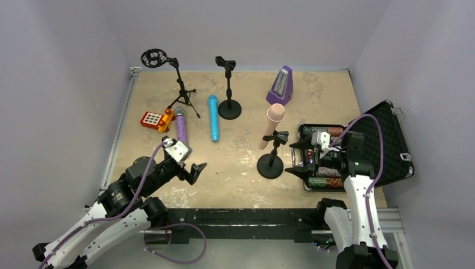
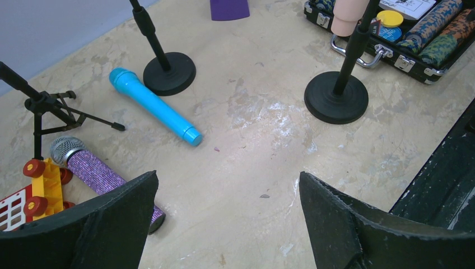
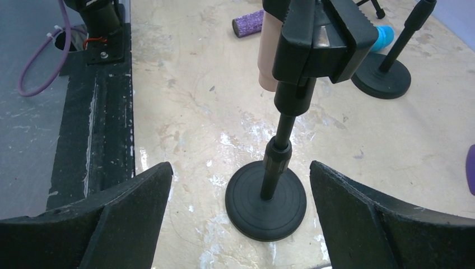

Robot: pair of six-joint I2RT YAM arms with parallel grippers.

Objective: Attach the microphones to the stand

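Note:
The stand's post below the filled clip [image 1: 274,148] [image 3: 292,101] is to the left in the top view, so my right gripper needs to slide its open fingers that way next, around the post.
The pale pink microphone [image 1: 273,126] sits tilted in the clip of a round-base stand [image 1: 270,166]; it also shows in the right wrist view [image 3: 269,53]. The sky-blue microphone [image 1: 213,118] and the glittery purple microphone [image 1: 181,124] lie flat on the table, and both show in the left wrist view, blue [image 2: 151,105] and purple [image 2: 95,171]. My left gripper [image 1: 190,171] is open and empty, just near of the purple microphone's tail. My right gripper [image 1: 296,157] is open and empty, right of the stand, facing its post [image 3: 278,159].
A second round-base stand [image 1: 229,108] with an empty clip stands right of the blue microphone. A tripod stand [image 1: 182,92] with a ring mount is at the back left. A red and yellow toy [image 1: 155,119], a purple metronome [image 1: 280,86] and an open chip case [image 1: 386,140] are also on the table.

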